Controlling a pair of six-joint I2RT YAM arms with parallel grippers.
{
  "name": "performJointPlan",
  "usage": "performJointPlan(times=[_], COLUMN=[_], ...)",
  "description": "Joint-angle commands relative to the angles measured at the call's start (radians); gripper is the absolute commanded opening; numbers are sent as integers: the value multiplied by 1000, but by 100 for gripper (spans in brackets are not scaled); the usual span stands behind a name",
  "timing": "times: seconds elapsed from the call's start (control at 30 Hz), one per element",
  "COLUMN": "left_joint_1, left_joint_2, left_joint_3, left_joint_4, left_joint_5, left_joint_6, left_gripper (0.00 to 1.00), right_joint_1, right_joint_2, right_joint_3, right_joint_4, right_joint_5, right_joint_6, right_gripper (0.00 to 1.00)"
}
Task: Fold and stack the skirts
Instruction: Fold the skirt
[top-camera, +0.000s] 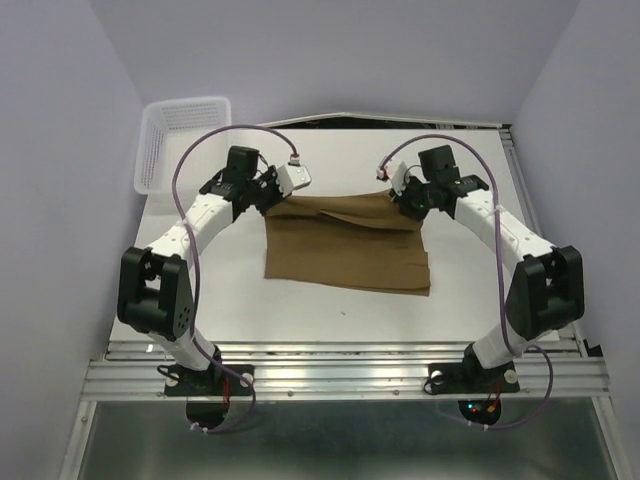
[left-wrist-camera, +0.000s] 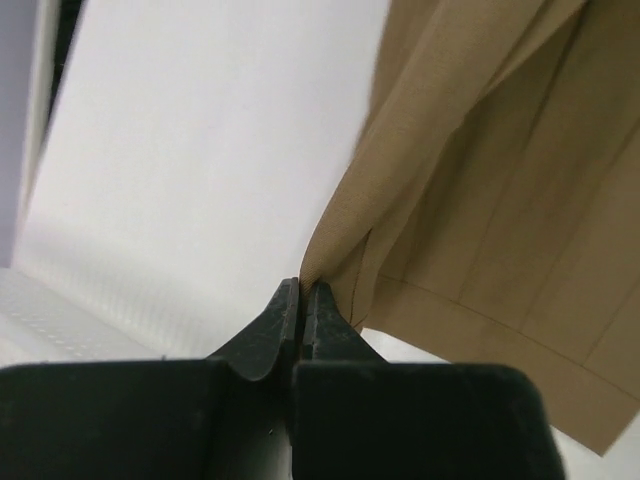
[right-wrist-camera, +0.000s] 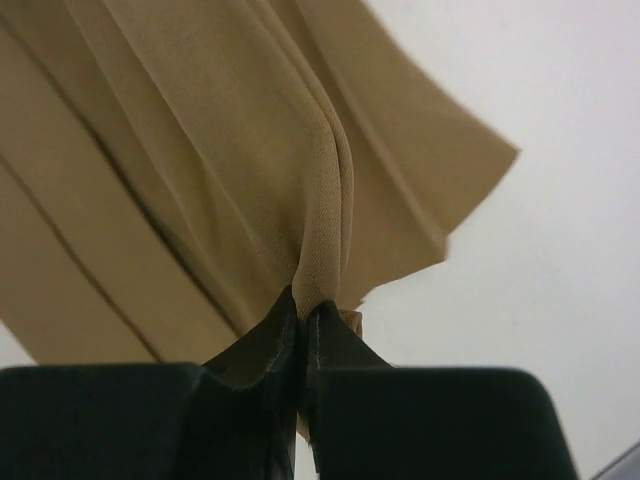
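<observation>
The near side edge (top-camera: 277, 277) (left-wrist-camera: 612, 428) of the skirt is flat below my left gripper and back of it, so next I will carry the pinched corner back and down toward that edge to fold the skirt, and then let go.
One tan skirt (top-camera: 345, 245) lies across the middle of the white table, its far edge lifted. My left gripper (top-camera: 268, 197) is shut on the skirt's far left corner; in the left wrist view the cloth (left-wrist-camera: 480, 190) hangs from the pinched fingertips (left-wrist-camera: 303, 290). My right gripper (top-camera: 408, 200) is shut on the far right corner; in the right wrist view a bunched fold of cloth (right-wrist-camera: 325, 230) rises from the closed tips (right-wrist-camera: 303, 308). The near hem rests flat on the table.
A white mesh basket (top-camera: 178, 140) stands at the table's far left corner. The table (top-camera: 230, 300) has a metal rail along its near edge and a raised edge on the right. Walls close in on the left, right and back.
</observation>
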Motion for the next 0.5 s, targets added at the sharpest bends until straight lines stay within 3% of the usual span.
performJointPlan(times=[0.0, 0.23, 0.3, 0.47], left_joint_1=[-4, -131, -177, -170], left_joint_2=[-120, -208, -185, -23], left_joint_3=[-247, -575, -588, -467], left_joint_4=[25, 112, 131, 71], left_joint_5=[-7, -104, -139, -182], left_joint_6=[59, 10, -52, -150], left_gripper=[0, 0, 0, 0], right_joint_1=[24, 101, 101, 101], right_joint_2=[-114, -167, -128, -50], right_joint_3=[-144, -436, -454, -402], right_joint_4=[-9, 95, 127, 144], right_joint_5=[17, 34, 49, 74], right_joint_6=[-4, 33, 37, 66], right_gripper=[1, 1, 1, 1])
